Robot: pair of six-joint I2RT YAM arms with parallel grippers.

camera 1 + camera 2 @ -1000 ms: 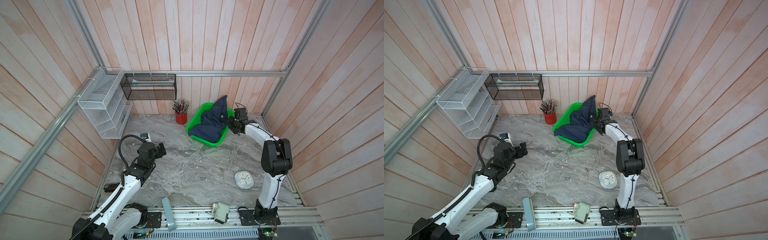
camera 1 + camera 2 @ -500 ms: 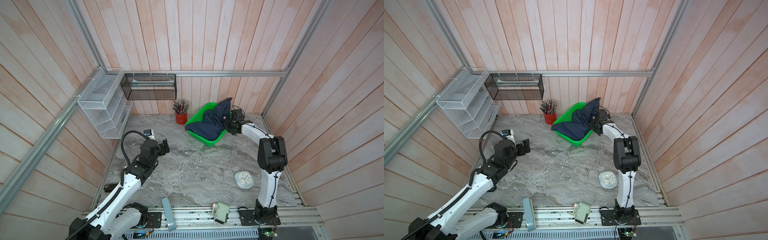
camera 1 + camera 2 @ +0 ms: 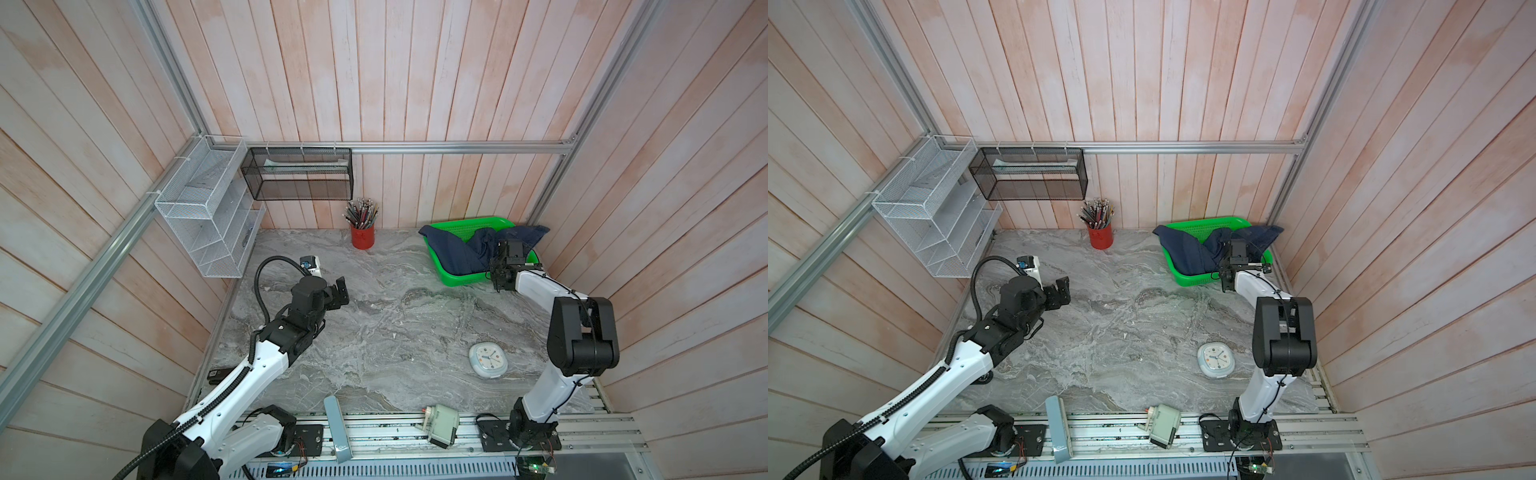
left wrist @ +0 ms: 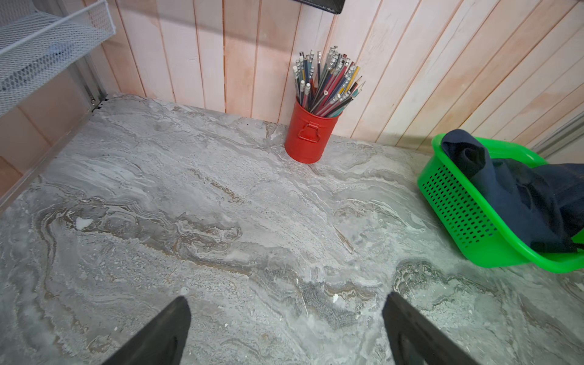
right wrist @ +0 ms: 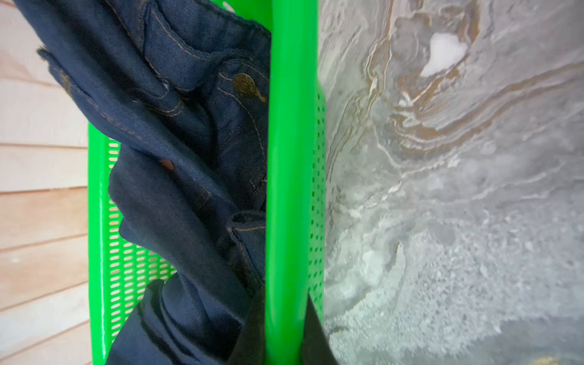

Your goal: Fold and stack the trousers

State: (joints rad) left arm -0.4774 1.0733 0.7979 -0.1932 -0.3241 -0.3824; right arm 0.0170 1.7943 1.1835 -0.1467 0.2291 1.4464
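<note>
The basket is still at an angle to the back wall. I should next push the basket's gripped rim outward toward the back corner with my right gripper and let go of it there.
The trousers are dark navy jeans lying crumpled in a green basket at the back right, with one end draped over its far rim. My right gripper is shut on the basket's rim. In the right wrist view, my right gripper has one finger inside against the trousers and one outside the basket. My left gripper hangs open and empty over bare marble at the left. The left wrist view shows the trousers in the basket.
A red cup of pencils stands by the back wall. A white clock lies front right. A white mesh rack and a black mesh shelf hang at the back left. The right wall is close behind the basket.
My right gripper has shut on the basket rim and the basket with the trousers has shifted right, toward the wall. My left arm has crept forward a little, still open.
</note>
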